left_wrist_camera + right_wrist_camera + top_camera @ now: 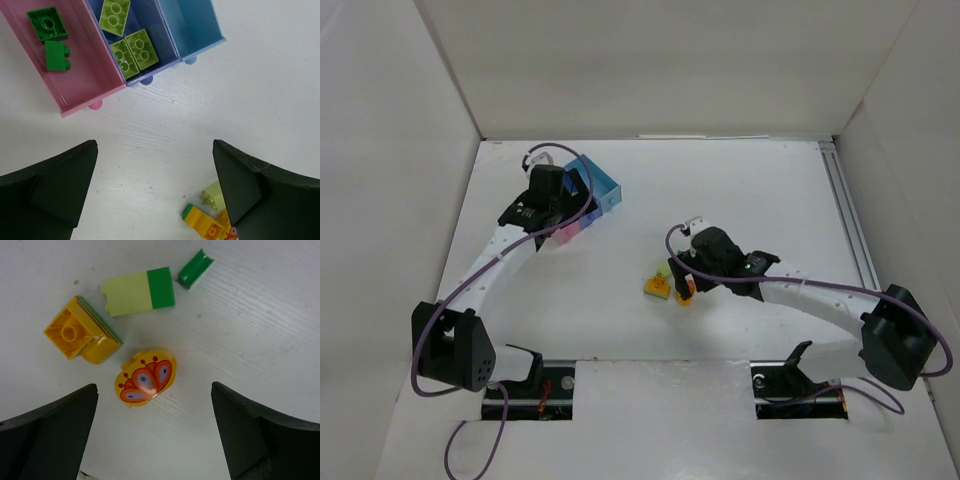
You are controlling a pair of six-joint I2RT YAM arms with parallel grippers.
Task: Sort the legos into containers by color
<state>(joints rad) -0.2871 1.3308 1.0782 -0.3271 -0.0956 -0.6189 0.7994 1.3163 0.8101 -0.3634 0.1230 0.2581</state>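
Note:
My right gripper is open, and bare tabletop shows on either side of the yellow rounded lego. My right gripper should move down around its orange-patterned body (686, 297) (146, 377) and close on it.
The tray (605, 190) stands at the back left. In the left wrist view its pink compartment (90, 80) holds two dark green legos (47, 22). The middle blue compartment (162, 42) holds three lime legos (135, 50). The light blue compartment (192, 25) shows nothing inside. My left gripper (155, 190) is open and empty, hovering by the tray (560, 215). My right gripper (155, 430) is open and empty above the loose legos (685, 268): a rounded yellow piece with an orange pattern (146, 376), a yellow brick (80, 335), a pale lime and green brick (139, 291) and a small green piece (195, 267).
White walls enclose the table on the left, back and right. A metal rail (850, 220) runs along the right side. The loose pile (660, 287) lies mid-table, and part of it shows in the left wrist view (205, 222).

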